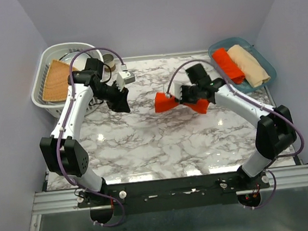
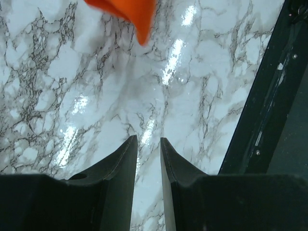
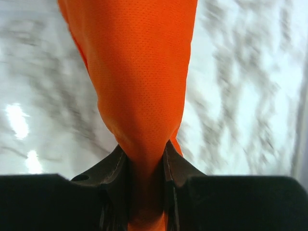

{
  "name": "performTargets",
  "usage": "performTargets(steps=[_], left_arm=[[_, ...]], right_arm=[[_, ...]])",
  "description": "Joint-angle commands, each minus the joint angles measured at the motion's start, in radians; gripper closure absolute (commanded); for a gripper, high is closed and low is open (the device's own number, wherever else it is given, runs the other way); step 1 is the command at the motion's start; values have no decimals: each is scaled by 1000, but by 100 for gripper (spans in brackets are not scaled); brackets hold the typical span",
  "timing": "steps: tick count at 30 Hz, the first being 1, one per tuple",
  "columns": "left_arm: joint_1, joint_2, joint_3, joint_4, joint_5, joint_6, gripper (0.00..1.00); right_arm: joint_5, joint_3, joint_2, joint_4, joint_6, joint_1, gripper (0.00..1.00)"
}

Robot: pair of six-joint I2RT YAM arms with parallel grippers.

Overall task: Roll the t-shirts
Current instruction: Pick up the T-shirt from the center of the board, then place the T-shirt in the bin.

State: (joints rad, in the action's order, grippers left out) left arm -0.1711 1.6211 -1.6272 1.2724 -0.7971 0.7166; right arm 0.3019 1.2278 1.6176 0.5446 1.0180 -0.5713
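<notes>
Rolled shirts lie on the blue tray. My right gripper needs to move outward to the tray next, turn, go down onto the pale beige t-shirt (image 1: 249, 64) and release.
My right gripper (image 1: 186, 96) (image 3: 147, 144) is shut on a bright orange-red t-shirt (image 1: 165, 102) and holds it bunched above the middle of the marble table (image 1: 146, 143). The cloth (image 3: 139, 62) hangs out from between the fingers. My left gripper (image 1: 122, 102) (image 2: 148, 138) is left of it, its jaws a little apart and empty over bare marble. A corner of the orange shirt (image 2: 130, 12) shows at the top of the left wrist view. A rolled orange t-shirt (image 1: 228, 64) and a rolled pale beige t-shirt (image 1: 249, 64) lie in a blue tray (image 1: 270, 72) at the back right.
A white basket (image 1: 38, 88) at the back left holds a tan woven fan-shaped piece (image 1: 58, 80) and a white plate (image 1: 74, 56). The dark base rail (image 2: 269, 106) runs along the table's near edge. Walls close in the back and sides.
</notes>
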Motion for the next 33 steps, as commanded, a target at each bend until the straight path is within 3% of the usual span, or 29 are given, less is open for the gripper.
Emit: performTargets(steps=[1, 9, 15, 18, 22, 25, 33], left_arm=[[4, -46, 26, -93, 10, -35, 64], [1, 22, 47, -176, 107, -97, 62], [-2, 82, -5, -150, 116, -95, 62], [-2, 115, -29, -146, 139, -98, 62], [-2, 152, -48, -128, 141, -82, 62], [-4, 181, -57, -130, 122, -92, 62], [-11, 237, -86, -128, 116, -95, 62]], right_arm=[[-151, 191, 40, -58, -103, 244, 100], [-328, 588, 306, -138, -220, 540, 100], [-441, 953, 607, -112, -249, 629, 100], [-492, 1059, 715, -121, -208, 639, 100], [-538, 1088, 795, -231, -150, 659, 100], [-558, 1157, 855, -200, -136, 679, 100], [-589, 1049, 869, -196, -128, 685, 100]])
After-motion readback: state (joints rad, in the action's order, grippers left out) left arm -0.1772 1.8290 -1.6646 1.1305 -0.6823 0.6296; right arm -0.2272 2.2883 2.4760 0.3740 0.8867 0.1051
